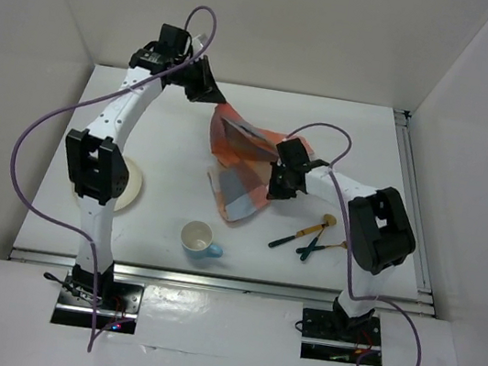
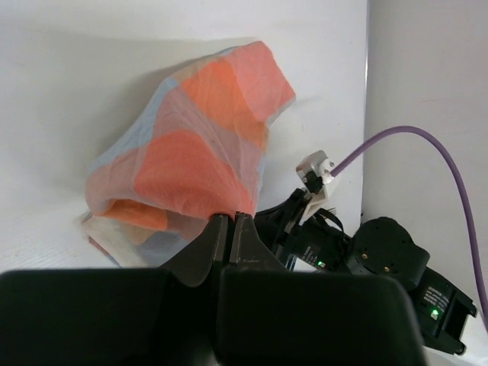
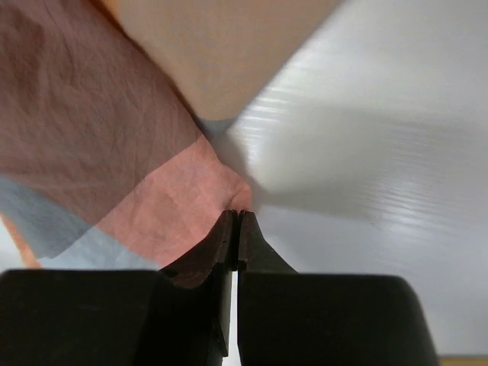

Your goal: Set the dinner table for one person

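Note:
My left gripper rises to the left in the top view next, since the mat (image 1: 243, 178) hangs bunched and needs to be stretched out. Then it will release the mat's edge above the table, higher up than it is now.
The dinner table (image 1: 168, 134) is a white top. An orange-and-blue checked cloth mat (image 1: 243, 178) hangs bunched above its middle, lifted between both arms. My left gripper (image 1: 213, 96) is at the far side, shut on the mat's upper edge. In the left wrist view the left gripper (image 2: 232, 217) pinches orange cloth (image 2: 198, 145) with no gap between the jaws. My right gripper (image 1: 275, 188) is shut on the mat's right side. The right wrist view shows the right gripper (image 3: 236, 213) clamped on an orange corner of the mat (image 3: 114, 137).
A cream plate (image 1: 132, 188) lies at the left, partly hidden by the left arm. A white cup with a blue handle (image 1: 199, 237) stands near the front middle. Dark-handled cutlery, including a gold spoon (image 1: 309, 238), lies by the right arm. Metal rails (image 1: 413, 201) edge the table.

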{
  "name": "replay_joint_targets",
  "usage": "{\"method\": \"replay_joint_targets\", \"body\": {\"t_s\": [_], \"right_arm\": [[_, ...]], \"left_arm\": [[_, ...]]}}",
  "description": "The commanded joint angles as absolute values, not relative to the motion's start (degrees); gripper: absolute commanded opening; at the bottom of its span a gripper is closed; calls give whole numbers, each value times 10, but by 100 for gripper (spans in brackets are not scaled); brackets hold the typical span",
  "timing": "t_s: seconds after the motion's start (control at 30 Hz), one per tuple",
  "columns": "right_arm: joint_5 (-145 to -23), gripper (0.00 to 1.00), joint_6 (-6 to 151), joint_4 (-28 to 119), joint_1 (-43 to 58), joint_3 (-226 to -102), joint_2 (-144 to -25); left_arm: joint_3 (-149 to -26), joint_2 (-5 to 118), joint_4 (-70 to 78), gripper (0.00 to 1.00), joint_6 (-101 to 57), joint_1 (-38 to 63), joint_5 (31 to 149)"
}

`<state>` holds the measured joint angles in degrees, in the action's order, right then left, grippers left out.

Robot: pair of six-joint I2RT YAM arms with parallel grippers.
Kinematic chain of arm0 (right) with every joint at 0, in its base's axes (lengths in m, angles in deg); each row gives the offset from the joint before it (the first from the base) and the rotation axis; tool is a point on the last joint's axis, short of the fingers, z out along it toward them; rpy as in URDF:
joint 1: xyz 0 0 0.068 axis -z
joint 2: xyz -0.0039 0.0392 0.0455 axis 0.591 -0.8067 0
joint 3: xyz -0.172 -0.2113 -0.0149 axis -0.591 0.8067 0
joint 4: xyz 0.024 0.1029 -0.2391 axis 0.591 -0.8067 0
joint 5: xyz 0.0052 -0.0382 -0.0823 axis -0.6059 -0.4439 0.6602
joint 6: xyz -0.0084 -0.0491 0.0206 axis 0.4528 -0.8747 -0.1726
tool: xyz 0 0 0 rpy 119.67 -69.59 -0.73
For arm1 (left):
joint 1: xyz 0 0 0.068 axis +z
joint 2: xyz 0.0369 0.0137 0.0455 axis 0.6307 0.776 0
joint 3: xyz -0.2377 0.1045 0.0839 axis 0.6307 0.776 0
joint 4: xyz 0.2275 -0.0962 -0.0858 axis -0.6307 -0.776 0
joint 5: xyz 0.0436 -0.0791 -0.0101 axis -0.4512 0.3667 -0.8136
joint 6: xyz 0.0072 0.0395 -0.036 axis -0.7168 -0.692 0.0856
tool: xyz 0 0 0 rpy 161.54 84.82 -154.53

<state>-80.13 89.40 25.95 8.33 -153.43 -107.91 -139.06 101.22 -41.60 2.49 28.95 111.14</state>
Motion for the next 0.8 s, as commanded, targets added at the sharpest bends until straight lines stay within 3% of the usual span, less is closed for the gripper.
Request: {"method": "replay_joint_targets", "body": {"t_s": [0.0, 0.27, 0.37, 0.77], "right_arm": [[-738, 0, 895, 241, 87, -1589, -1010], [-678, 0, 866, 187, 126, -1666, -904], [-647, 0, 852, 159, 131, -1729, -886], [-570, 0, 845, 110, 131, -1833, -774]], "left_arm": [[-1432, 1014, -415, 0, 26, 314, 1140], [-1419, 979, -392, 0, 79, 400, 1205], [-1339, 935, -301, 0, 151, 438, 1297], [-1172, 711, -199, 0, 296, 525, 1326]]}}
